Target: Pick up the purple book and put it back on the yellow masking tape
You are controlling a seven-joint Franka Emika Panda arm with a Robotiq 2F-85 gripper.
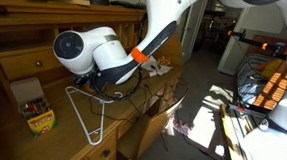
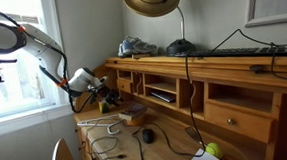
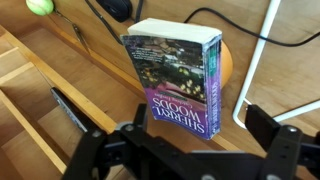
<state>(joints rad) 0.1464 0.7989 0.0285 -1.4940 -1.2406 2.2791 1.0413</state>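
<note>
My gripper lowers its open fingers next until they straddle the near end of the purple book, since that end still lies just beyond the fingers.
In the wrist view the purple book [image 3: 180, 75] lies flat on the orange roll of tape [image 3: 227, 65]. Only an orange sliver of the roll shows past the book's right edge. My gripper [image 3: 185, 142] is open just above the book's near end, with one finger on each side. The right finger stands clear of the cover. In an exterior view the gripper [image 2: 106, 92] hangs over the desk by the book [image 2: 134, 115]. In the other exterior view the arm hides both the book and the tape.
A white wire hanger [image 3: 262, 40] lies right of the book and also shows in an exterior view [image 1: 86, 112]. A crayon box [image 1: 36, 114] sits on the desk. A green ball [image 3: 40, 6] and a black mouse [image 3: 120, 8] lie nearby. Desk cubbies [image 2: 164, 89] stand behind.
</note>
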